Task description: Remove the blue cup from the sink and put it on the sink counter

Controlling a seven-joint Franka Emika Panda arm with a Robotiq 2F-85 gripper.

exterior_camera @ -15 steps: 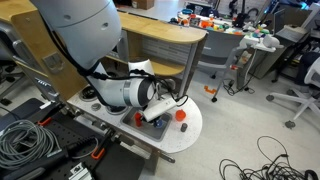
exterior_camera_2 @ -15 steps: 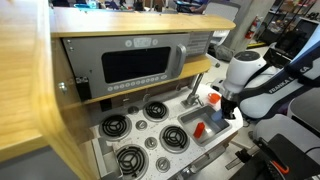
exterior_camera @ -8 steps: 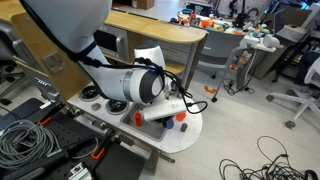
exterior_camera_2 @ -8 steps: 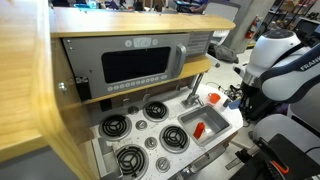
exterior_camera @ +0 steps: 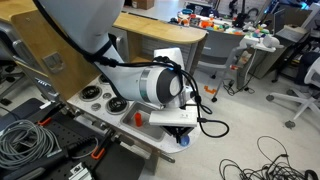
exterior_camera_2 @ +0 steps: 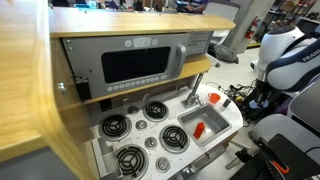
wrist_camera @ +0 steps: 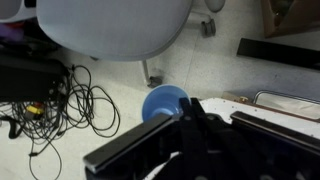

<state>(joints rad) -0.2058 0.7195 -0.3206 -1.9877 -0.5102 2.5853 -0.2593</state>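
Observation:
My gripper next moves toward the sink and down to release the cup on the counter's rounded end below, since the cup hangs over floor.
The blue cup is held by its rim in my gripper, which is shut on it. In the wrist view the cup hangs over the floor just past the edge of the white sink counter. In an exterior view the cup shows as a small blue spot under the gripper at the counter's outer edge. The sink shows in an exterior view with a red object inside it. In that view my arm is to the right of the counter and the cup is visible under the gripper.
The toy kitchen has stove burners, a microwave and a faucet. An orange object sits on the counter by the sink. Cables lie on the floor, and a grey chair base stands close by.
My arm has swung from over the sink out to the counter's outer edge, carrying the blue cup with it. The red object stays in the sink.

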